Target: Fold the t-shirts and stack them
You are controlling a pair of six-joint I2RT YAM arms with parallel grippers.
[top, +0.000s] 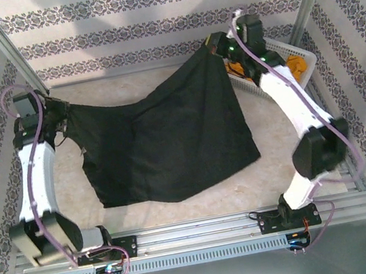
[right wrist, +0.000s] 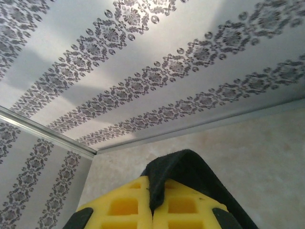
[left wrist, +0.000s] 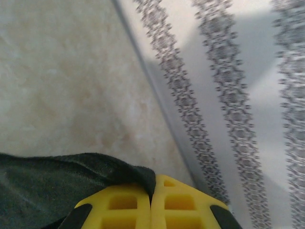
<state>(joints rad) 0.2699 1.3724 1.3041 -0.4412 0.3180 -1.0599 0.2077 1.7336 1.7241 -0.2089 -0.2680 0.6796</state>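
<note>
My left gripper swings up next to release high above the table (top: 69,163), since the shirt's lower part trails toward the bar and needs to be flung out away from it.
The big black t-shirt (top: 169,139) hangs stretched between both arms over the table, its lower part resting on the surface. My left gripper (top: 62,118) is shut on the shirt's left corner. In the left wrist view its yellow fingers (left wrist: 121,205) pinch the black cloth (left wrist: 57,183) in the seam between them. At the upper right, by the basket, my right gripper (top: 214,47) is shut on the other corner, and black cloth (right wrist: 190,169) folds over its yellow fingers (right wrist: 124,205). The mustard-orange t-shirt (top: 295,63) lies in the basket, partly hidden by the right arm.
The white lattice basket (top: 299,54) stands at the back right against the wall. Patterned walls (top: 149,16) close in the back and both sides. A metal rail (top: 205,228) runs along the near edge. Bare table (top: 74,197) shows at the front left.
</note>
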